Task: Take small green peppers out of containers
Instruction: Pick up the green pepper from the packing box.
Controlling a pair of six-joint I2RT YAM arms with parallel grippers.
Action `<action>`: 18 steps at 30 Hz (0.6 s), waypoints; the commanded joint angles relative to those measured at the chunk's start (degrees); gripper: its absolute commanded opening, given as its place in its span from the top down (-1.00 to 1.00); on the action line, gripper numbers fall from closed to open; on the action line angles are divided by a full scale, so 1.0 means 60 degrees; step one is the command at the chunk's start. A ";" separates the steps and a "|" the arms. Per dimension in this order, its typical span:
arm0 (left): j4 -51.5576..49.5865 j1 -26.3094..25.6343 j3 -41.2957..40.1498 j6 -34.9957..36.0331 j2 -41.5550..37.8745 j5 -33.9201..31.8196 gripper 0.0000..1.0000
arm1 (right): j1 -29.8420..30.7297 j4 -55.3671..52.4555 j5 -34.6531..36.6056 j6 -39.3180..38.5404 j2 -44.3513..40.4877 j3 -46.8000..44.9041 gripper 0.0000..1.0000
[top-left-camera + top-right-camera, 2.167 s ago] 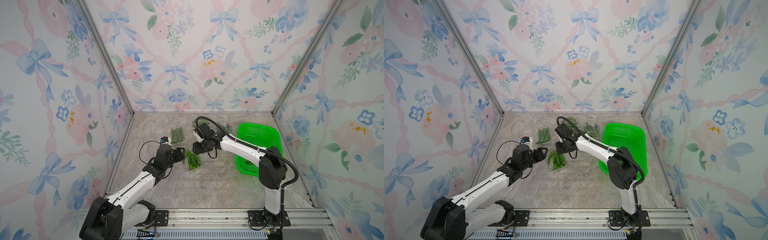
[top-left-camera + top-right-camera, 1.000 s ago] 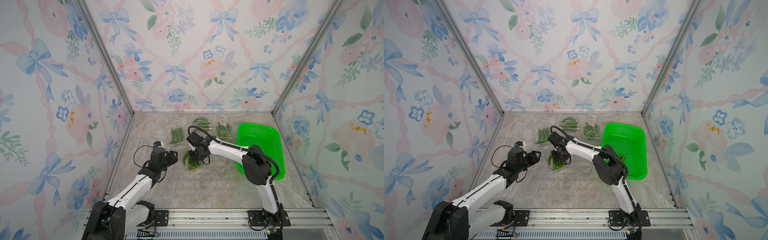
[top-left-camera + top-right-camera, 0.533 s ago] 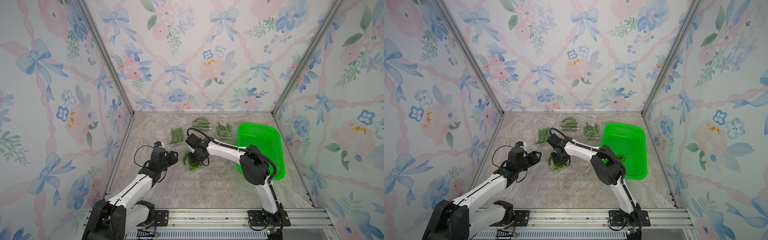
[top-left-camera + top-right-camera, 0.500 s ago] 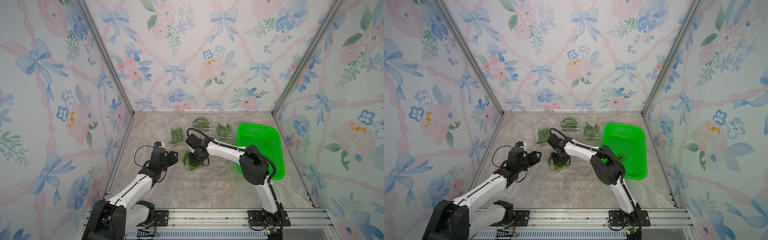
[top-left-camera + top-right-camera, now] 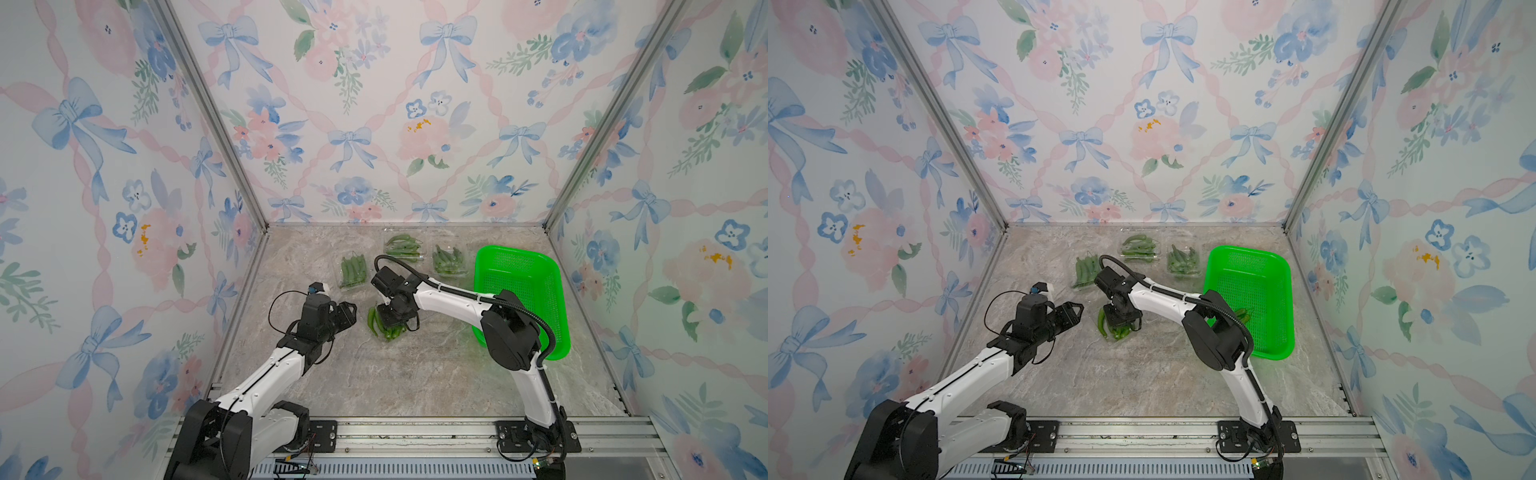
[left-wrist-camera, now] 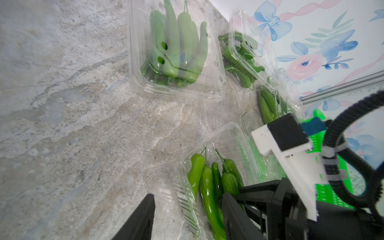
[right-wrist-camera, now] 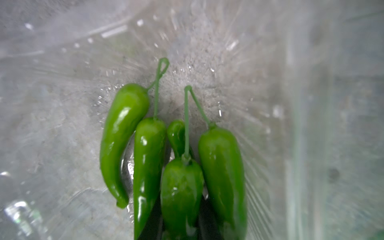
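The green basket (image 5: 513, 276) stands across the floor from the nearest container. My right gripper should go up from that container next, then down inside the basket to release the pepper.
Four clear containers of small green peppers lie on the marble floor. My right gripper (image 5: 392, 322) (image 5: 1121, 322) reaches down into the nearest container (image 6: 228, 135). In the right wrist view its dark fingers (image 7: 153, 222) press both sides of the middle pepper (image 7: 180, 187), with several other peppers (image 7: 122, 135) beside it. My left gripper (image 5: 347, 313) (image 5: 1073, 313) (image 6: 187, 220) stands open just left of that container, holding nothing. The other containers (image 5: 353, 270) (image 5: 403, 245) (image 5: 448, 259) sit farther back, each full of peppers.
A large bright green basket (image 5: 519, 291) (image 5: 1250, 299) stands at the right, close to the right arm's elbow. A pepper (image 5: 1241, 316) lies inside it in a top view. Flowered walls close in the back and both sides.
The right gripper has come down into the near container and narrowed its jaws round a pepper. The left arm drew back earlier and has stayed still, open, for the last second.
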 commanded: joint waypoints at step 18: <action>-0.0039 -0.0421 0.1424 0.0461 0.0700 0.0293 -0.08 | -0.0322 0.0336 0.0707 -0.0041 -0.3087 -0.0970 0.73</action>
